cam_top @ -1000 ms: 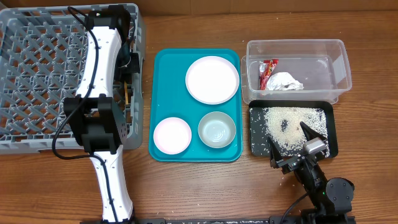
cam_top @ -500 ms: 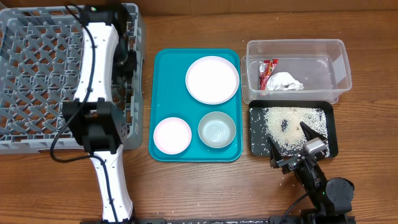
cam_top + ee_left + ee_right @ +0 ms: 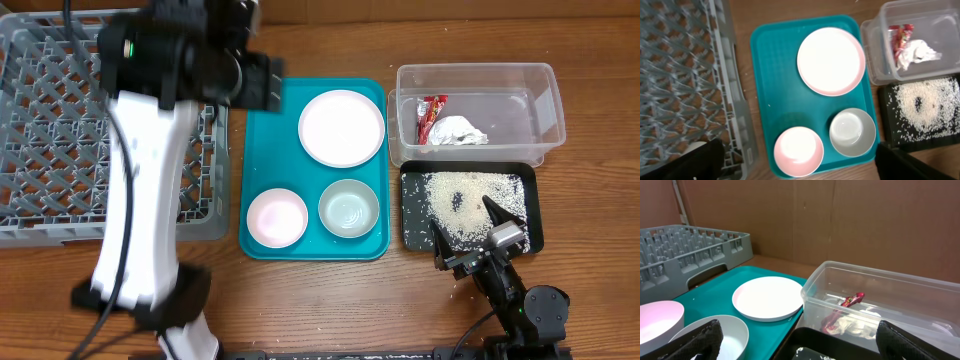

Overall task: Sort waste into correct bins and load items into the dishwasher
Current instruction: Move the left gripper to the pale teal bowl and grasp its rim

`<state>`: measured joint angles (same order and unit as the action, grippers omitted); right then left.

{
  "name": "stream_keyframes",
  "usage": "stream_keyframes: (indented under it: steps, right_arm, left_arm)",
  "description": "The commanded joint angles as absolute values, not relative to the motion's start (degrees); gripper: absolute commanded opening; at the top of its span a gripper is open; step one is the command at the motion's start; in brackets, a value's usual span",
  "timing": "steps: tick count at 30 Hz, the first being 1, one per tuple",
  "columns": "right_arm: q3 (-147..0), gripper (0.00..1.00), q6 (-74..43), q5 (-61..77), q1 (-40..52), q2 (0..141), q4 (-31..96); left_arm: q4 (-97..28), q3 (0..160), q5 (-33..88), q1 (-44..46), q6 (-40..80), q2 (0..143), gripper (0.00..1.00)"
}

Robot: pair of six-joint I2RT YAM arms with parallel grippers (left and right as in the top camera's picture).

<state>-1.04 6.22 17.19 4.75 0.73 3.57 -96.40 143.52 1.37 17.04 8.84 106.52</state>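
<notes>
Next, my left gripper moves down and back onto the greenish-white bowl's rim (image 3: 321, 206) (image 3: 830, 131) facing the pink bowl, since the gap between them leaves room for a finger.
My left gripper (image 3: 797, 146) hangs high over the teal tray's left part, open and holding nothing. Below it on the tray are a pale plate (image 3: 341, 127), a pink bowl (image 3: 277, 216) and a greenish-white bowl (image 3: 349, 208). The grey dish rack (image 3: 60, 110) stands at the left, partly hidden by my left arm. The clear tub (image 3: 520, 100) holds a red wrapper (image 3: 431, 115) and a white paper wad (image 3: 458, 131). Rice (image 3: 465, 200) lies in the black tray (image 3: 533, 215). My right gripper (image 3: 466, 226) stands open at that tray's near edge, empty.
The teal tray (image 3: 270, 130) lies between the rack and the two bins. A few rice grains (image 3: 460, 291) lie on the wood in front of the black tray. A brown cardboard wall (image 3: 840, 220) closes off the far side.
My left gripper has opened and its arm has risen from the rack's right side, swinging over toward the teal tray. The right arm has not moved.
</notes>
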Motion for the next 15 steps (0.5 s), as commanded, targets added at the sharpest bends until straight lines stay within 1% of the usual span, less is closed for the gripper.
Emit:
stream_keyframes:
  steps: [1,4,7,10,13,14,15]
  right_arm:
    - [-0.47,1.00,6.00,17.21,4.47,0.25,3.25]
    - [-0.47,1.00,6.00,17.21,4.47,0.25,3.25]
    - [-0.47,1.00,6.00,17.21,4.47,0.25,3.25]
    - [-0.47,1.00,6.00,17.21,4.47,0.25,3.25]
    - [-0.47,1.00,6.00,17.21,4.47,0.25,3.22]
    - [-0.47,1.00,6.00,17.21,4.47,0.25,3.25]
    - [-0.47,1.00,6.00,17.21,4.47,0.25,3.25]
  left_arm:
    - [-96.82,135.09,-10.20,21.23,12.93,95.11,1.00]
    - [-96.82,125.27,-12.80,21.85,16.49,89.30,1.00]
    - [-95.61,117.12,-13.67,21.34,19.88,87.07,1.00]
    - [-93.84,113.65,-8.08,21.45,21.67,87.79,1.00]
    - [-90.35,109.67,-5.17,21.45,24.64,88.92,0.99]
    - [-88.97,107.74,-4.60,21.47,25.91,89.27,0.96]
    - [-87.33,105.19,-4.40,21.58,27.11,89.67,0.89]
